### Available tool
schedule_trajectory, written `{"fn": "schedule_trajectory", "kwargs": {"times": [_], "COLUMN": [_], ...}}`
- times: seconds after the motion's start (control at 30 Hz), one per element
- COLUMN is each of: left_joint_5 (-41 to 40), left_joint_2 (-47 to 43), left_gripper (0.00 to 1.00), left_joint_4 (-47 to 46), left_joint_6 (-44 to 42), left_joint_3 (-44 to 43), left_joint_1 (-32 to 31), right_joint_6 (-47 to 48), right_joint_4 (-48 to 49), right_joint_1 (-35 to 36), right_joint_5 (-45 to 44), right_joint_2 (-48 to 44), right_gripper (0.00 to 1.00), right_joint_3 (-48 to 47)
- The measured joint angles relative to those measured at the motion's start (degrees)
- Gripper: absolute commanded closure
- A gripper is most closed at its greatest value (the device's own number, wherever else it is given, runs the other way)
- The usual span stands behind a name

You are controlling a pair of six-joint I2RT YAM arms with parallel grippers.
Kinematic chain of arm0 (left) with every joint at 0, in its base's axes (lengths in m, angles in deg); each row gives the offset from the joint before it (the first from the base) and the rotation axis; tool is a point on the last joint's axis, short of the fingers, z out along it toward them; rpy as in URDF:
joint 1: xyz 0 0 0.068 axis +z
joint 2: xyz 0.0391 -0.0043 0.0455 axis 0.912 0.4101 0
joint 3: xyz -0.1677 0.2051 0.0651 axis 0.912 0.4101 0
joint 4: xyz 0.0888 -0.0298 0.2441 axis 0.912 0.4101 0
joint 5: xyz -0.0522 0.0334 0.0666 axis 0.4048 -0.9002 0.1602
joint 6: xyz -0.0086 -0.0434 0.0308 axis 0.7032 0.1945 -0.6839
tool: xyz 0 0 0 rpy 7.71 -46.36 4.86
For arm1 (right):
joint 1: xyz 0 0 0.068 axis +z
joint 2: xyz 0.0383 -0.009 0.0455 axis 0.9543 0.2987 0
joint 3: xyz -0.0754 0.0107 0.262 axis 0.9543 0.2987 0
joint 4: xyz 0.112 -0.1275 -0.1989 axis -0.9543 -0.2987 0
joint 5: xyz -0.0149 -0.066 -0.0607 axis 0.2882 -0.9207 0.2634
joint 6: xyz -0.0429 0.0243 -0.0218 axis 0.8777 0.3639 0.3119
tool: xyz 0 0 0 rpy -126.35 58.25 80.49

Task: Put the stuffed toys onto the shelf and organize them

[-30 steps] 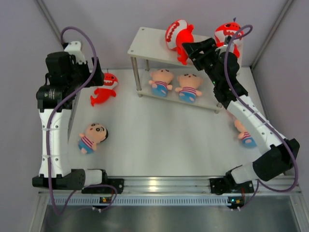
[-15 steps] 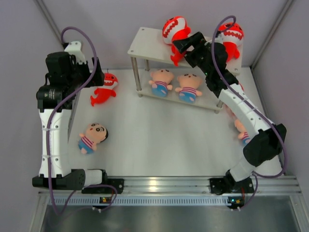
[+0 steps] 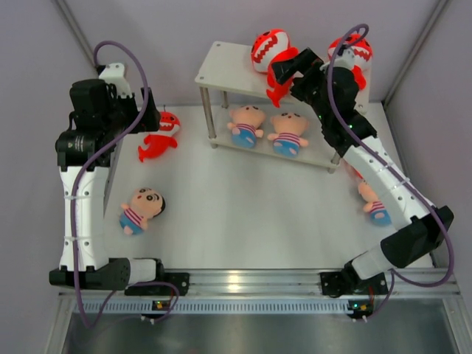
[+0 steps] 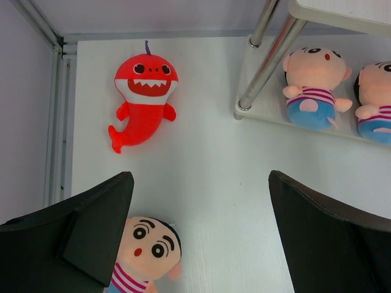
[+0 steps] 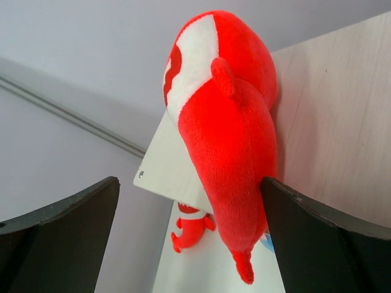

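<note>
My left gripper will go down open to the third shark and around its red body between head and tail (image 3: 156,143) (image 4: 144,124), as the shark is still lying on the tabletop, off the shelf.
The shelf's top board (image 3: 221,65) carries two red sharks, one at the middle (image 3: 267,50) and one at the right end (image 3: 354,51). My right gripper (image 3: 286,70) is open around the tail of the middle shark (image 5: 232,140), whose side touches the right finger (image 5: 317,244); its tail hangs over the board edge (image 5: 165,177). Two boy dolls (image 3: 247,122) (image 3: 289,131) lie on the lower tier. A third shark (image 3: 161,136) and a boy doll (image 3: 142,209) lie on the table at left. My left gripper (image 4: 201,238) is open and empty, high above that doll (image 4: 143,253) and shark (image 4: 145,97).
Another boy doll (image 3: 375,205) lies on the table at right, partly hidden under my right forearm. The shelf's silver legs (image 4: 269,67) stand near the left shark. Grey walls close in the table on the left, back and right.
My right gripper moved left along the top board and then back right, and the middle shark shifted left and back right with it, its tail ending a little further front. The left arm has not moved.
</note>
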Motion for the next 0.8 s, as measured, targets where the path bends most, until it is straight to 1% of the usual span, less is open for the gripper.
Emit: {"fn": "schedule_trajectory", "kwargs": {"times": [0.17,0.3,0.4,0.5,0.63,0.73,0.8], "left_joint_5": [0.0,0.0,0.2,0.9,1.0,-0.2,-1.8], "left_joint_2": [0.0,0.0,0.0,0.0,0.8,1.7,2.7], "left_gripper": [0.02,0.02,0.02,0.02,0.02,0.02,0.03], "left_joint_4": [0.0,0.0,0.0,0.0,0.0,-0.5,-1.0], "left_joint_6": [0.0,0.0,-0.1,-0.3,-1.7,-3.8,-5.3], "left_joint_3": [0.0,0.0,0.1,0.9,2.4,4.4,6.2], "left_joint_1": [0.0,0.0,0.0,0.0,0.0,0.0,0.0], "right_joint_6": [1.6,6.7,9.9,11.6,13.3,16.5,19.7], "right_joint_4": [-1.8,-2.3,-3.7,-4.1,-4.9,-6.5,-9.4], "right_joint_1": [0.4,2.4,4.7,5.3,5.3,5.3,5.3], "right_joint_5": [-1.4,-5.4,-6.2,-6.2,-5.8,-3.8,-2.4], "right_joint_2": [0.0,-0.6,-1.5,-3.1,-5.6,-8.0,-9.7], "right_gripper": [0.01,0.01,0.01,0.01,0.08,0.10,0.10], "right_joint_3": [0.0,0.0,-1.1,-1.2,-1.1,-1.2,-2.2]}}
